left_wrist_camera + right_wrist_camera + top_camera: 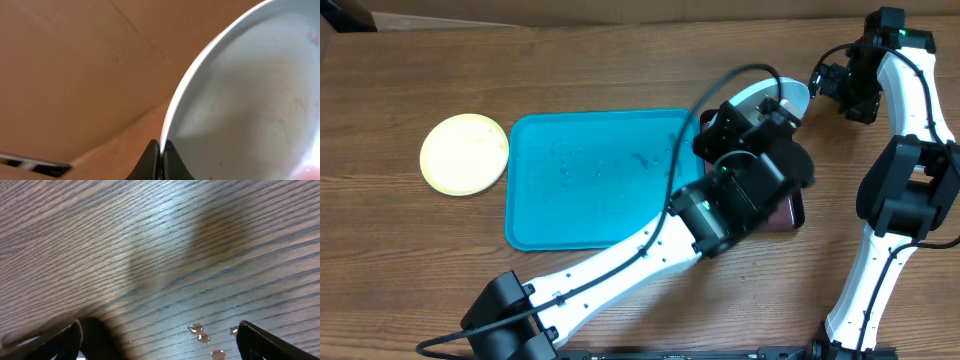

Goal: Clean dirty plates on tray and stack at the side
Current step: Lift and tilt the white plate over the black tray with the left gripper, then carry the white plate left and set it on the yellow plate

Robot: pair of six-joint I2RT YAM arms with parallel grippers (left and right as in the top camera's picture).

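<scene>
The yellow-green plate to stack on lies below the left gripper, to its left in the overhead view, so the robot will swing that gripper past the tray, lower it and release.
A yellow-green plate lies on the table left of the turquoise tray, which holds no plate, only a few drops. My left gripper is shut on the rim of a pale plate, white or pale blue, I cannot tell which. It holds the plate tilted up beyond the tray's right end. In the left wrist view the jaws pinch the rim of this plate, which has faint reddish streaks. My right gripper is open and empty at the far right, over bare wood. A third plate is not in view.
A dark tray of reddish water lies under my left arm, right of the turquoise tray. A few reddish water drops sit on the wooden table below my right gripper.
</scene>
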